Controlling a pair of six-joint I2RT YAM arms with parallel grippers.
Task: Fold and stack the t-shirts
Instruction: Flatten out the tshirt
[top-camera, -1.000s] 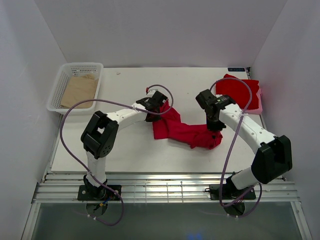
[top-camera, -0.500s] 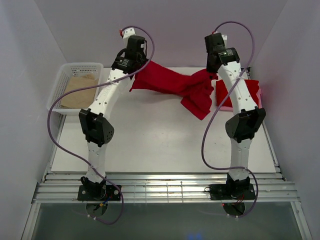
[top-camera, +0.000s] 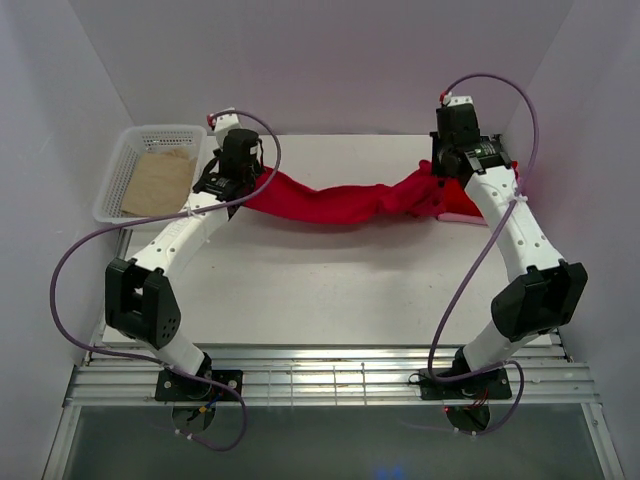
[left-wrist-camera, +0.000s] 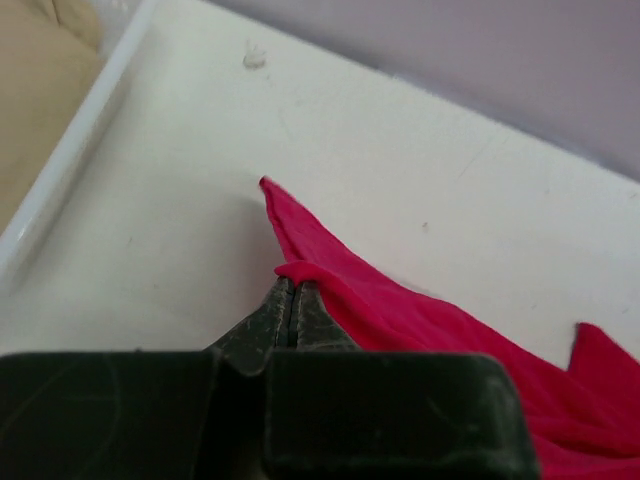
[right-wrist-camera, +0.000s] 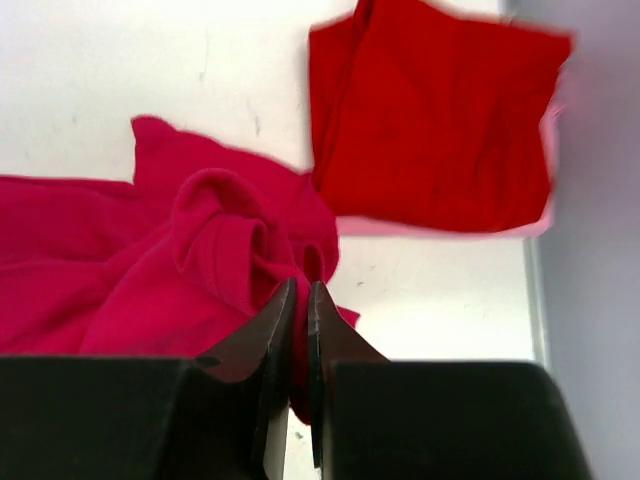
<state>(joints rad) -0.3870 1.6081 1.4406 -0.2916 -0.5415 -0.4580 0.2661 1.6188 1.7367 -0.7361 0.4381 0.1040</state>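
Note:
The bare near tabletop lies back from my right gripper, clear of the folded t-shirt. My right gripper will next pull the bunched end back over that tabletop and let go.
A bright red t-shirt (top-camera: 335, 203) hangs stretched between my two grippers across the far half of the table. My left gripper (top-camera: 243, 185) is shut on its left edge (left-wrist-camera: 300, 268), high above the table. My right gripper (top-camera: 447, 172) is shut on its bunched right end (right-wrist-camera: 240, 265). A second red t-shirt (right-wrist-camera: 435, 125), folded square, lies at the far right on a pale pink piece (right-wrist-camera: 440, 228); in the top view it is mostly hidden behind my right arm.
A white basket (top-camera: 116, 182) with a tan brown sheet (top-camera: 160, 180) in it stands at the far left; its rim (left-wrist-camera: 70, 150) shows next to my left gripper. White walls close in the back and both sides.
Both arms lifted the red t-shirt from the table's middle, carried it high toward the back, then spread apart, so it now stretches out high above the table.

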